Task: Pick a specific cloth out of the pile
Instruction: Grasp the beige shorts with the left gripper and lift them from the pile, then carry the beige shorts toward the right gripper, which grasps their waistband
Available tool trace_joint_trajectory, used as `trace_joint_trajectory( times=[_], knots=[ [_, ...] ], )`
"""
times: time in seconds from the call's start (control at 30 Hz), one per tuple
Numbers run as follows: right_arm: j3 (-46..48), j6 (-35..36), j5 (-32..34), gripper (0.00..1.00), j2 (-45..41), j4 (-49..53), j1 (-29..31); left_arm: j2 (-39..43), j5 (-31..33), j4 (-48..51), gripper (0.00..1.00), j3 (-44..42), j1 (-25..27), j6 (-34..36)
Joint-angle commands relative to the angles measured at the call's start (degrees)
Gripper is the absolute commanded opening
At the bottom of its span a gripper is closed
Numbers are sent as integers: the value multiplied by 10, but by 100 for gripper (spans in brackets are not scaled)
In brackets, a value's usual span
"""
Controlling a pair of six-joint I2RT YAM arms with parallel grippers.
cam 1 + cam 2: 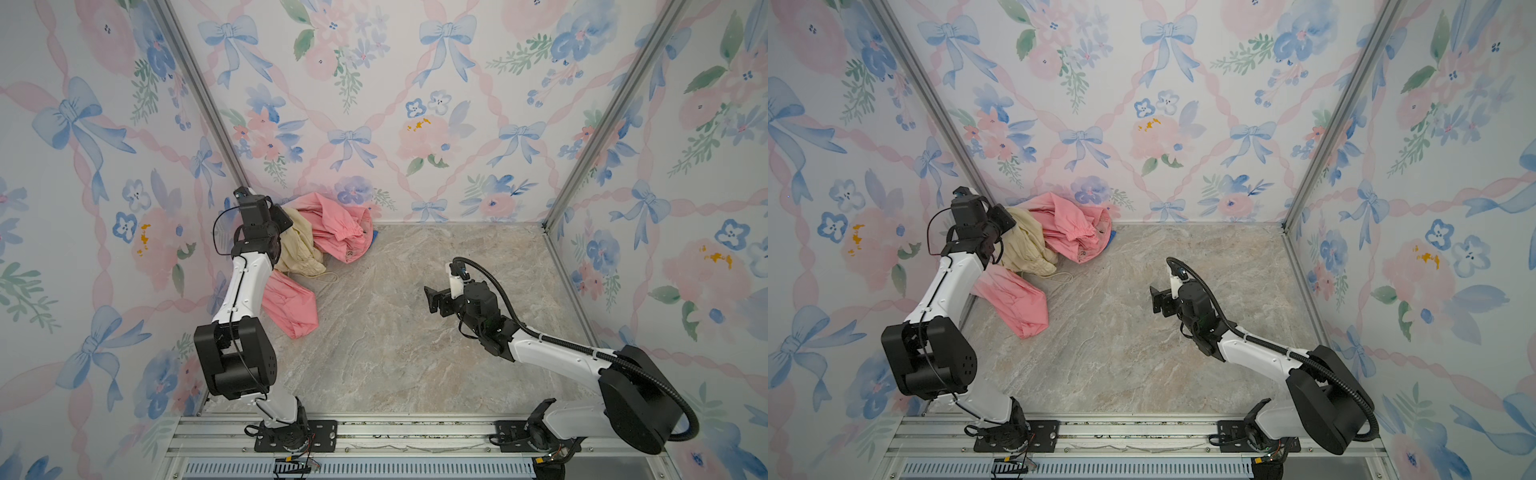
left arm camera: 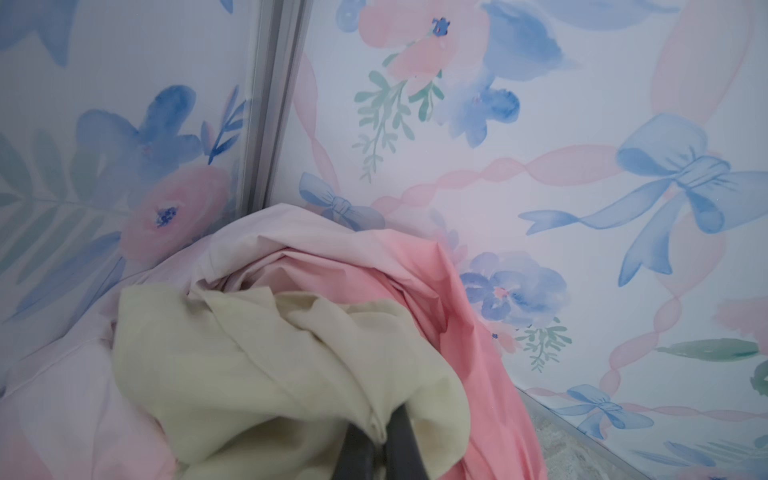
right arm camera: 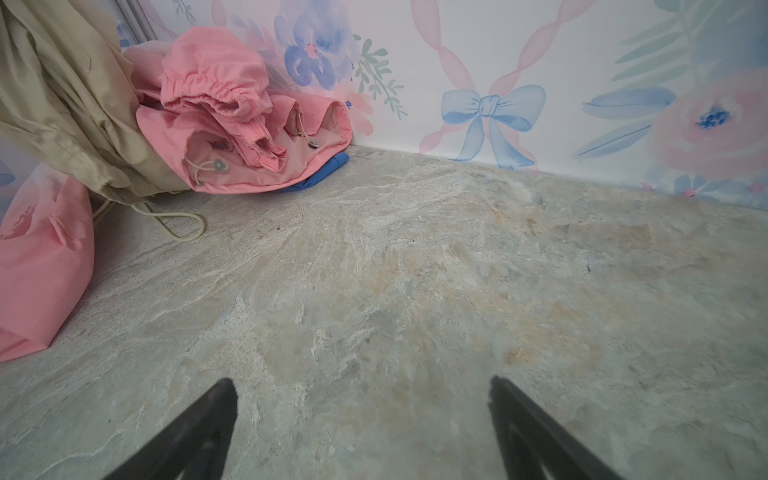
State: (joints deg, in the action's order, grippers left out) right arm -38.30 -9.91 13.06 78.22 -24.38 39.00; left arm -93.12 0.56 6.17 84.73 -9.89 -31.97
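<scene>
The table beside the pile is bare. My left gripper will next rise, carry the cloth to the empty table by the far wall (image 1: 440, 251), go down and let go of it.
The cloth (image 1: 300, 245) (image 1: 1026, 246) is pale cream-yellow and sits in the back left corner against the pile (image 1: 337, 224) (image 1: 1068, 226) of salmon-pink fabric. My left gripper (image 2: 380, 432) is shut on a fold of the cloth (image 2: 270, 365); in both top views its fingertips are buried in the fabric. The cloth (image 3: 62, 104) drapes down from there, and its thin cord (image 1: 328, 277) (image 3: 183, 224) trails onto the table. My right gripper (image 1: 432, 297) (image 1: 1158, 297) (image 3: 361, 386) is open and holds nothing, hovering over bare table well to the right of the pile (image 3: 232, 124).
A pink sleeve-like part (image 1: 291, 307) (image 1: 1017, 309) (image 3: 37, 270) lies forward of the cloth beside the left arm. A bit of blue fabric (image 1: 375, 237) (image 3: 324, 174) pokes out under the pile. Floral walls (image 1: 457, 145) and metal corner posts (image 1: 199, 95) enclose the marble table (image 1: 415, 353).
</scene>
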Motion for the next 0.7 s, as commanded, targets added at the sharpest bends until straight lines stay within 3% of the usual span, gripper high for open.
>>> trace_joint_trajectory(
  times=[0.0,0.07,0.17,0.27,0.37,0.47,0.57,0.67],
  knots=[
    [8,-11,3,97,-5,5,-1,31,-13,-20,0,46,2,3],
    [9,-12,3,97,-9,3,-1,34,-36,-30,0,70,2,3],
    [19,-20,6,97,-25,-3,-5,40,-123,-75,0,88,6,-21],
    [38,-53,5,97,-47,-5,-33,43,-195,-131,0,111,40,-41],
    [72,-108,-24,97,-74,-22,-87,18,-182,-71,0,212,123,12],
    [81,-118,3,97,-102,5,-107,-13,-190,-62,0,282,209,28],
    [85,-115,35,97,-123,24,-110,-52,-176,-61,0,335,277,15],
    [95,-113,54,97,-145,26,-111,-105,-222,-62,0,382,322,-12]
  ],
)
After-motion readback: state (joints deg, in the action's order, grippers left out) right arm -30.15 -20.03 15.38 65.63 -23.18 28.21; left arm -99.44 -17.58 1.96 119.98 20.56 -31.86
